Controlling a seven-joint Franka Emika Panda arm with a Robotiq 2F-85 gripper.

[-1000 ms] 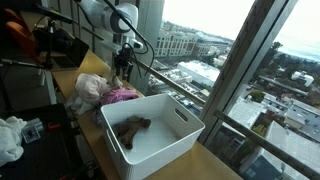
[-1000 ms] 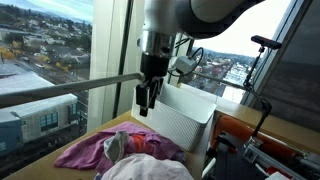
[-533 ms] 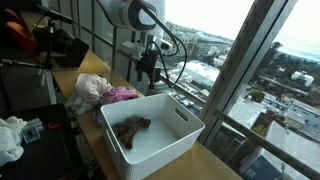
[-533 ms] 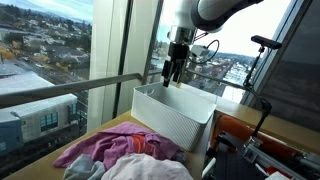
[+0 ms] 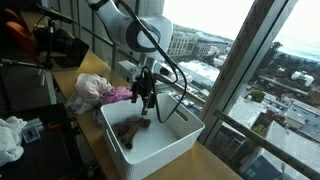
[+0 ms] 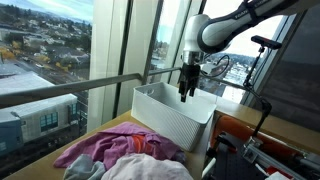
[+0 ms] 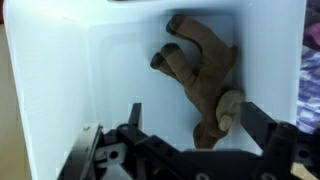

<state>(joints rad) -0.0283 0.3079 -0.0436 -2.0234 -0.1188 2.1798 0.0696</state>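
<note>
My open gripper lowers into the white bin (image 5: 188, 127) and onto the plush toy's body (image 5: 131, 128) next, since the toy lies on the bin's bottom, below the fingers.
A white plastic bin (image 5: 188, 127) stands on the wooden table by the window; it also shows in the other exterior view (image 6: 165, 118) and in the wrist view (image 7: 60, 80). A brown plush toy (image 5: 130, 127) lies on the bin's floor (image 7: 200, 60). My gripper (image 5: 146, 108) hangs open and empty over the inside of the bin (image 6: 185, 92). In the wrist view its fingers (image 7: 192, 115) straddle the near end of the toy, above it and not touching.
A pile of pink and purple clothes (image 5: 105, 92) lies beside the bin (image 6: 120, 150). A metal window rail (image 6: 60, 92) and glass run along the table's far edge. Dark equipment (image 5: 40, 50) and a white cloth (image 5: 10, 135) sit on the near side of the table.
The gripper has moved from above the clothes pile across to the bin and dropped lower over the plush toy. It stayed open and empty.
</note>
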